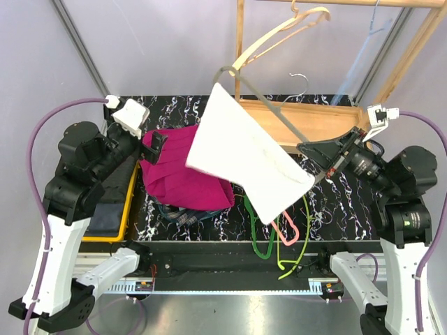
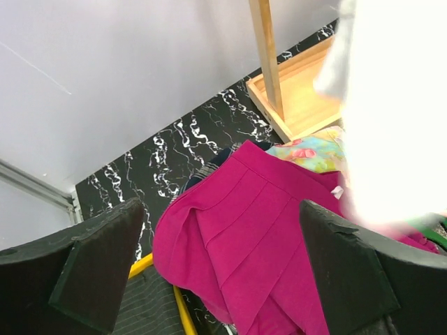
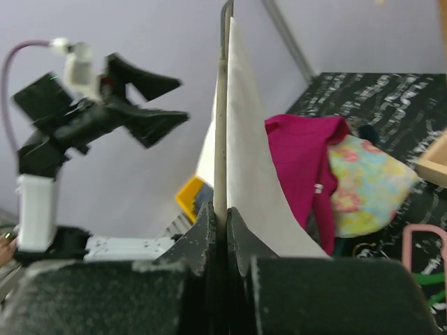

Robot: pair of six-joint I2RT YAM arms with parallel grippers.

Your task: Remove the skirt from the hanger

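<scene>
The skirt (image 1: 244, 153) is next for my left gripper: it will turn up from the magenta garment (image 1: 181, 174) to face the skirt, then reach the skirt's nearest lower corner, while my right gripper holds the hanger.
A white skirt (image 1: 244, 153) hangs tilted in the air on a thin grey hanger (image 1: 274, 112), above the middle of the table. My right gripper (image 1: 307, 148) is shut on the hanger's lower right arm. In the right wrist view the jaws (image 3: 221, 213) pinch the grey hanger rod (image 3: 221, 139), with the white skirt (image 3: 251, 174) falling away to its right. My left gripper (image 1: 155, 143) hovers open over a magenta garment (image 1: 181, 174) left of the skirt, with nothing between its fingers (image 2: 98, 258). The white skirt (image 2: 398, 105) blurs the right of the left wrist view.
A floral garment (image 2: 311, 152) and plaid fabric (image 1: 183, 216) lie under the magenta one. Dark green (image 1: 260, 241), pink (image 1: 290, 230) and lime (image 1: 297, 244) hangers lie on the table's near right. A wooden rack (image 1: 293, 118) with a cream hanger (image 1: 286, 31) stands behind. A yellow tray (image 1: 115, 216) sits left.
</scene>
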